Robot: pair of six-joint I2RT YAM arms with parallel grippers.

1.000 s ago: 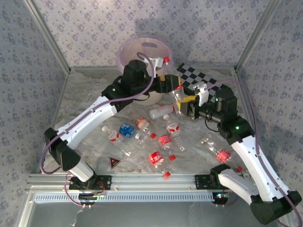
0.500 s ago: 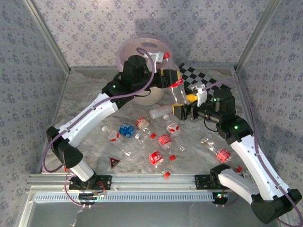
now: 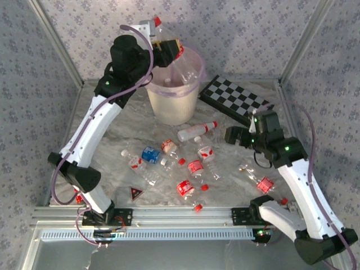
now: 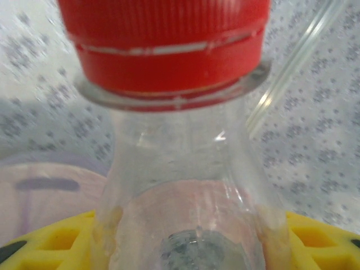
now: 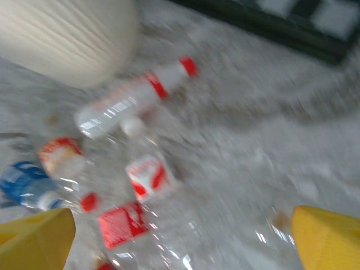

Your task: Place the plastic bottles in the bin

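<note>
I will tip my left gripper down next and lower it over the bin's opening (image 3: 169, 79) (image 4: 48, 197) to let go of the clear bottle, because the bottle is still slanted high above the bin's rim.
My left gripper (image 3: 169, 46) is raised high over the bin's (image 3: 171, 107) near-left rim, shut on a clear plastic bottle (image 3: 179, 61). That bottle's red cap (image 3: 157, 21) points up and away. In the left wrist view the held bottle (image 4: 185, 169) sits between the yellow fingers (image 4: 50, 242), with the bin's pink liner behind it. My right gripper (image 3: 233, 135) hangs open and empty over the table at the right, its yellow fingertips (image 5: 34, 239) wide apart above loose bottles (image 5: 135, 98). Several more bottles (image 3: 195, 167) lie on the table's middle, one of them blue-labelled (image 3: 150, 154).
A black-and-white checkerboard (image 3: 236, 98) lies at the back right beside the bin. A small dark triangular piece (image 3: 135, 193) rests near the front rail. One bottle (image 3: 264, 183) lies close to my right arm's base. Papered walls close in the sides.
The right gripper let go of the bottle, opened wide and drew back to the right. The left arm carried the bottle up and left, from beside the right gripper to above the bin.
</note>
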